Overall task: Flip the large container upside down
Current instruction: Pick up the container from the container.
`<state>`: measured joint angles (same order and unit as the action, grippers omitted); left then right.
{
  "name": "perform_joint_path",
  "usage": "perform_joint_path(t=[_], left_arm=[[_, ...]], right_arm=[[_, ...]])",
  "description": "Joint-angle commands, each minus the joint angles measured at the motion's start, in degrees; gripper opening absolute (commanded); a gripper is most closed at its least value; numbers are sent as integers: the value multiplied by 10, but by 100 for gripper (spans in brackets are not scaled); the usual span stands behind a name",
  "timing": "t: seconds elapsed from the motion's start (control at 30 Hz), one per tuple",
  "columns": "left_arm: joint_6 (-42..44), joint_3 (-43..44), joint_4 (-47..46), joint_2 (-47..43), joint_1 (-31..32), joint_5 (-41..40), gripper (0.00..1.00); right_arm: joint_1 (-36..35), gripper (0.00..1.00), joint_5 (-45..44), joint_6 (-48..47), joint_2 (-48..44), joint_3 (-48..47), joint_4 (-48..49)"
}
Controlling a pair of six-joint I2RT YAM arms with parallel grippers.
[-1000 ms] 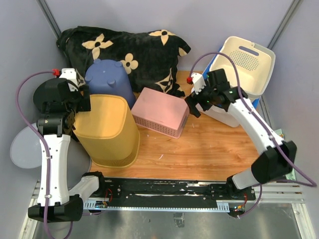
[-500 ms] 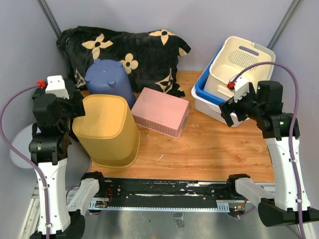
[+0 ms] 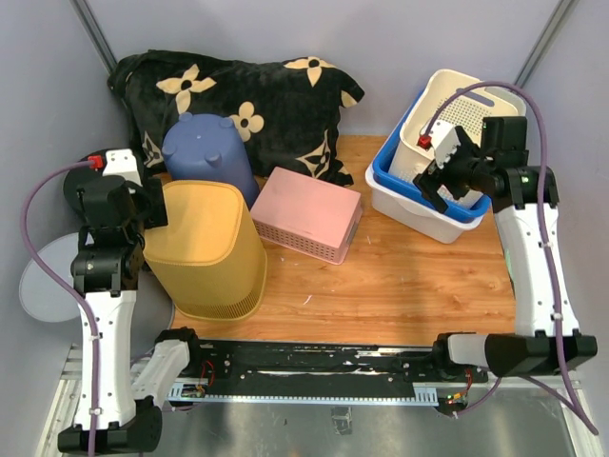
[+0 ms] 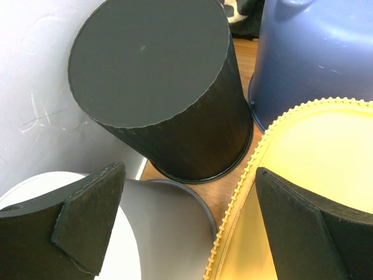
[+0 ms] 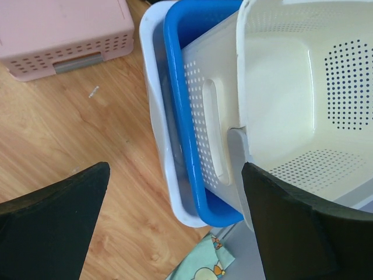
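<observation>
I will next tilt my right gripper outward and bring it down onto the cream basket's rim by the grey clip [image 5: 239, 158], since that rim is clear above the blue basket.
The large yellow container [image 3: 205, 248] stands at the table's left front, closed flat end up, wider rim down on the wood. In the left wrist view its beaded edge [image 4: 315, 146] is at the lower right. My left gripper [image 3: 143, 205] is open and empty beside the container's upper left edge; in its own view [image 4: 189, 224] one finger is over the yellow top and the other over a grey bin. My right gripper [image 3: 440, 181] is open and empty above the stacked baskets; in its own view [image 5: 175, 224] the jaws straddle their near corner.
A blue bucket [image 3: 205, 152] stands bottom up behind the yellow container, with a black cylinder [image 4: 163, 87] and a grey bin [image 3: 48, 281] to its left. A pink box [image 3: 309, 214] lies mid-table. Cream [image 3: 466, 119], blue [image 3: 400, 181] and white [image 3: 419, 221] baskets nest at back right. A flowered black pillow [image 3: 238, 90] fills the back.
My right arm swung from beside the pink box out to the right and back over the stacked baskets. My left arm drew back a little from the yellow container's top.
</observation>
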<state>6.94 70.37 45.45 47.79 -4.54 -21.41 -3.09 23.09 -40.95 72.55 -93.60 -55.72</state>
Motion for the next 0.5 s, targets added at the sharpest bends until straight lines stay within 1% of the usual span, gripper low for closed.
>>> perform_joint_path(t=[0.0,0.1,0.23,0.3,0.37,0.47], left_arm=[[13,-16,-10,-11,-5,-22,97],[10,-20,-10,-8,-5,-28,97],[9,-31,-10,-12,-4,-26,97],[7,-36,-9,-12,-5,-27,97],[6,-42,-9,-13,-5,-31,97],[6,-46,-9,-15,-5,-32,97]], right_arm=[[24,99,7,-83,39,-10,3],[44,99,-1,-108,82,-49,2],[80,99,17,-115,150,-144,-17],[83,98,15,-121,176,-170,-33],[82,97,13,-129,189,-162,-44],[82,97,7,-127,174,-107,-25]])
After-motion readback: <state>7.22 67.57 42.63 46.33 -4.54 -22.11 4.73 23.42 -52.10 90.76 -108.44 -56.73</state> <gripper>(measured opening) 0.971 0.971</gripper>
